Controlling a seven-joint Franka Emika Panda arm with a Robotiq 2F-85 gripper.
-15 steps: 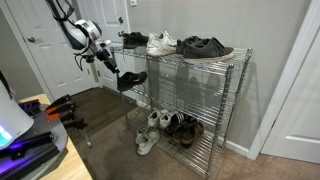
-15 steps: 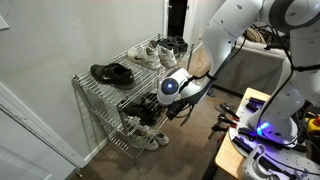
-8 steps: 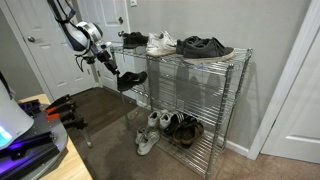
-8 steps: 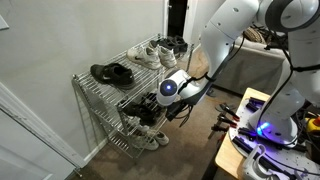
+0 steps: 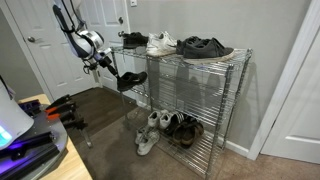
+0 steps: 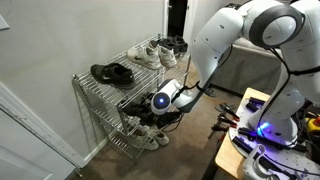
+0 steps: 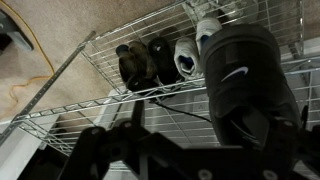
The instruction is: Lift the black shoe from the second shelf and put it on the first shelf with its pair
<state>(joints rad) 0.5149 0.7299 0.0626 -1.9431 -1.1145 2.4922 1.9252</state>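
The robot's gripper should next go down and move toward the right in the wrist view, onto the shoe's outer end (image 5: 125,81) (image 7: 246,122), because the shoe is off to that side.
The black shoe (image 5: 131,80) lies at the open end of the second shelf (image 5: 190,90), also in the other exterior view (image 6: 138,104). In the wrist view it fills the right side (image 7: 240,70) on the wire grid (image 7: 90,115). My gripper (image 5: 106,68) (image 6: 161,100) is at the shoe's heel end, open, with its dark fingers on either side of the heel (image 7: 218,118); I cannot tell if they touch it. Its pair (image 5: 133,40) (image 6: 174,44) sits at the end of the first shelf (image 5: 240,54).
White sneakers (image 5: 160,43) and bulky dark grey sneakers (image 5: 204,47) share the top tier. Several shoes (image 5: 165,128) lie on the bottom tier, seen through the wire (image 7: 160,60). A desk with gear (image 5: 35,135) (image 6: 262,135) stands near the arm. A door (image 5: 45,45) is behind it.
My gripper has dropped lower and moved closer to the black shoe's heel. The shoe has not moved.
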